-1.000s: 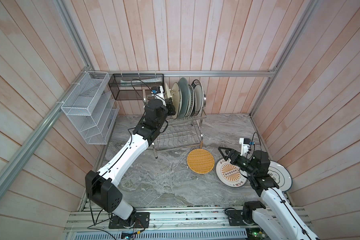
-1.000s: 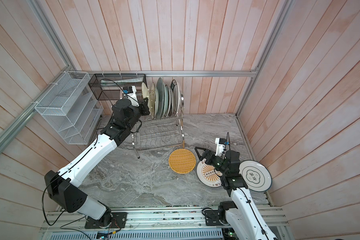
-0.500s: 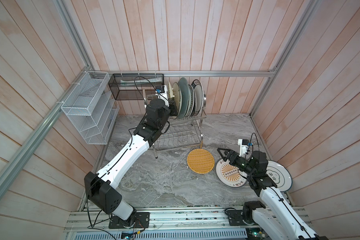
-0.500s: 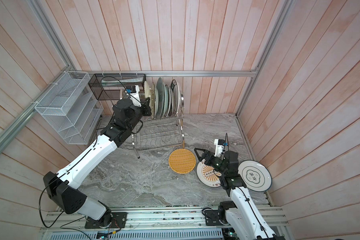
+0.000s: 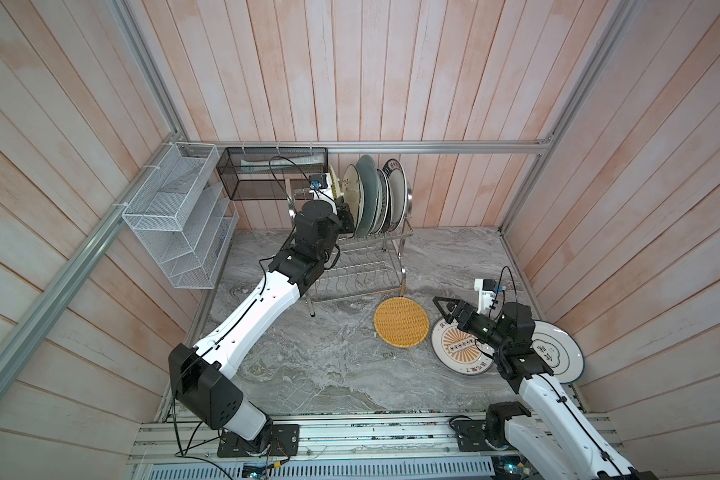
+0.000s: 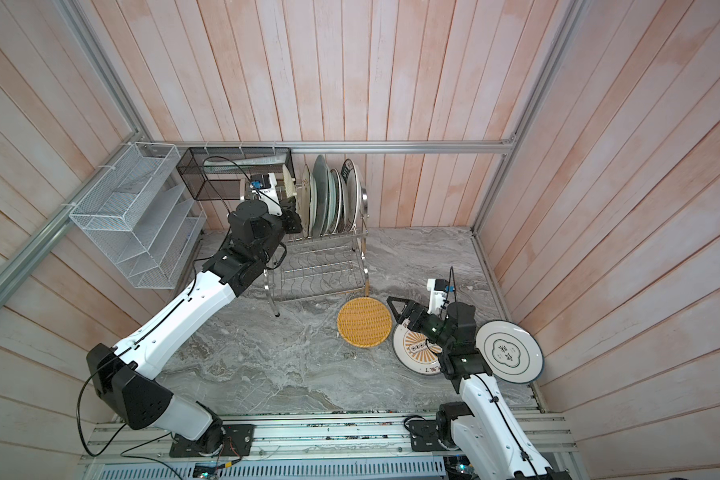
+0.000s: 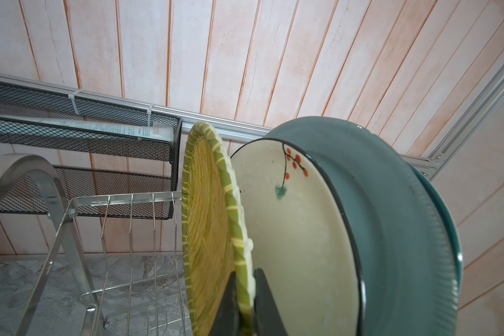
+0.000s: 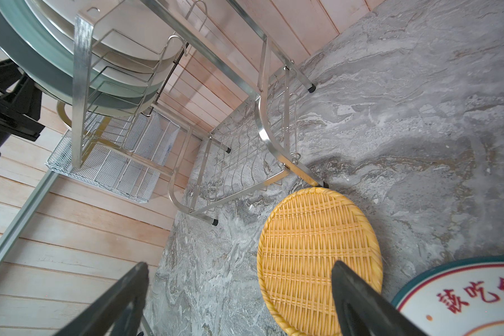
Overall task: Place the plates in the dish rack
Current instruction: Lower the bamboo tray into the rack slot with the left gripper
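The woven-pattern plate, already upright, goes down beside the cream floral plate (image 7: 291,232) into the top-level slot next. My left gripper then releases its rim there.
The dish rack (image 5: 362,266) stands at the back wall, with several plates upright in its top tier. My left gripper (image 7: 246,293) is shut on the rim of a yellow woven-pattern plate (image 7: 210,232) with a green edge. It holds that plate upright over the top tier, right beside a cream floral plate (image 7: 291,232) and a teal plate (image 7: 390,218). My right gripper (image 5: 443,309) hangs open and empty above the table. An orange woven plate (image 5: 401,322), a sunburst plate (image 5: 449,353) and a blue-ringed white plate (image 5: 558,353) lie flat there.
A white mesh organizer (image 5: 175,216) hangs on the left wall. A black mesh basket (image 5: 267,174) hangs on the back rail just left of the rack. Wooden walls enclose the marble table (image 5: 329,365) on three sides. The rack's lower tier (image 8: 245,151) holds nothing.
My left gripper has carried the woven plate to the right, closer to the row of plates in the top tier. The right arm has barely shifted.
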Controlling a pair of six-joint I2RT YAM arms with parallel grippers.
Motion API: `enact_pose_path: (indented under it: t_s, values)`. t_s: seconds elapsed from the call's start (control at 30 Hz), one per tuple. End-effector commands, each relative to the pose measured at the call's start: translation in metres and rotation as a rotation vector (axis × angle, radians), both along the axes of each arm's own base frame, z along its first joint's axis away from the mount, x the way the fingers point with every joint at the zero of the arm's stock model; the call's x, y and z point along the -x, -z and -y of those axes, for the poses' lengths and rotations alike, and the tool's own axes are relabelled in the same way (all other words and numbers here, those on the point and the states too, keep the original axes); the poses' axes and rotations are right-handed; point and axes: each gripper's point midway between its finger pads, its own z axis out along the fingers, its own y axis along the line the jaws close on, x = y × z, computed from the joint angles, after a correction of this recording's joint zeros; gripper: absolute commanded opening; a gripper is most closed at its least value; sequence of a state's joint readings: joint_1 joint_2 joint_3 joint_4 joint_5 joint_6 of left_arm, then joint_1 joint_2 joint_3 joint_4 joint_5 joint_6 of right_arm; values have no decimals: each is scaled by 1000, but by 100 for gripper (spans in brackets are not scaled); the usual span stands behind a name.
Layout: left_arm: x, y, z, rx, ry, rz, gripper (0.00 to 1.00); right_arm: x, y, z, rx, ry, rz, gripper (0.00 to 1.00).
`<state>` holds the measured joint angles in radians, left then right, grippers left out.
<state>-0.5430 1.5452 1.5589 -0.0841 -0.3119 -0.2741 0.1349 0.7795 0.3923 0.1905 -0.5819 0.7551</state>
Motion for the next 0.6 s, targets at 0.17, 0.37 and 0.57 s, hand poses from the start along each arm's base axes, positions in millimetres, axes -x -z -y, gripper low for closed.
enact_pose_path:
  t_s: [0.17, 0.37, 0.57]
  values:
    - [1, -1, -5, 40, 14, 6, 0, 2, 0, -2, 0, -14, 11, 98]
    - [-4, 9, 0, 17, 25, -20, 0, 2, 0, -2, 6, -10, 10, 98]
    - [-8, 16, 7, -25, 30, -39, 12, 2, 2, -1, 7, -9, 5, 98]
